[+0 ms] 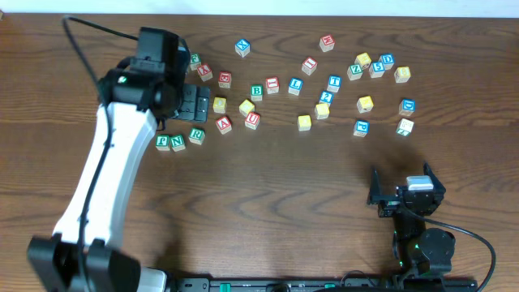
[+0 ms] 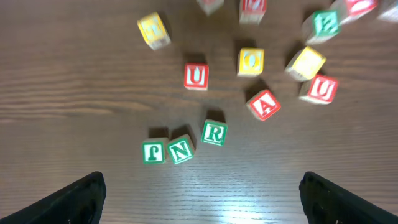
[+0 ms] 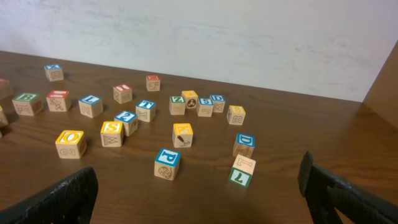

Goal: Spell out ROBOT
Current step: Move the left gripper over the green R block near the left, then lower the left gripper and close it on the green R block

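Note:
I need to lower my left gripper to the green R block (image 1: pixel 197 135) (image 2: pixel 214 133) between the N and the A next, with my open fingers on either side of it, because R is the first letter of ROBOT.
Lettered wooden blocks lie scattered across the far half of the table (image 1: pixel 268 186). A green R block (image 1: pixel 197 135) sits beside a green N block (image 1: pixel 178 142). In the left wrist view the R (image 2: pixel 213 132) is near a yellow O block (image 2: pixel 250 61) and a red A block (image 2: pixel 263 104). A green B block (image 1: pixel 256 91) and a blue T block (image 1: pixel 333 83) lie farther right. My left gripper (image 1: pixel 193 102) hovers above the left cluster, open and empty (image 2: pixel 202 199). My right gripper (image 1: pixel 403 193) is open and empty near the front right (image 3: pixel 199 199).
In the right wrist view a blue P block (image 3: pixel 167 163), a green T block (image 3: pixel 240 172), a blue D block (image 3: pixel 244 144) and another yellow O block (image 3: pixel 69 143) lie ahead of the right gripper. A white wall (image 3: pixel 217 37) backs the table.

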Controlling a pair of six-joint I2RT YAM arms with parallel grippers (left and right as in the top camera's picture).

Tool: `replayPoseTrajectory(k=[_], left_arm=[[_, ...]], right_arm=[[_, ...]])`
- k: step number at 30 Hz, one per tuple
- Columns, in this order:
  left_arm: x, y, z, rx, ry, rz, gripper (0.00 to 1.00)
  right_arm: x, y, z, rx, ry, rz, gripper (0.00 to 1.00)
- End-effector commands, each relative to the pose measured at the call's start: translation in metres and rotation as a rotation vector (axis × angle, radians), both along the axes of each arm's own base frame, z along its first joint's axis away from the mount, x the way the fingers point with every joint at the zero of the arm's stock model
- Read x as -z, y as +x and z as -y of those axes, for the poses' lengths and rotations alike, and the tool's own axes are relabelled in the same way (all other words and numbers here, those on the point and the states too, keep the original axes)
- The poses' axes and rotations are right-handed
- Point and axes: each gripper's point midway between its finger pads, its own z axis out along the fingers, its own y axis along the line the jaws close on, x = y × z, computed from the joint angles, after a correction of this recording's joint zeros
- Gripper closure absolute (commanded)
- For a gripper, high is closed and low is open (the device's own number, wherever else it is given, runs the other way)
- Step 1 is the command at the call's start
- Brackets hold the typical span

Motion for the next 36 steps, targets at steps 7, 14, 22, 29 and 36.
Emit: replayPoseTrajectory(k=[7, 14, 22, 29, 36], left_arm=[[0.047, 0.012, 0.003, 0.018, 0.005, -0.127, 0.02], [0.071, 0.015, 0.004, 0.018, 0.016, -0.181, 0.02], [0.104, 0.008, 0.002, 0.015, 0.029, -0.272, 0.02], [0.117, -0.004, 0.001, -0.021, 0.020, -0.313, 0.02], [0.137, -0.011, 0.015, 0.003, -0.060, -0.328, 0.02]], right_arm=[[0.002, 0.000, -0.001, -0.005, -0.011, -0.004, 0.01], [0.002, 0.000, -0.001, -0.005, -0.011, -0.005, 0.01], [0.002, 0.000, -0.001, -0.005, -0.011, -0.005, 0.01], [0.002, 0.000, -0.001, -0.005, -0.010, -0.005, 0.01], [0.002, 0.000, -0.001, -0.005, -0.011, -0.005, 0.01]])
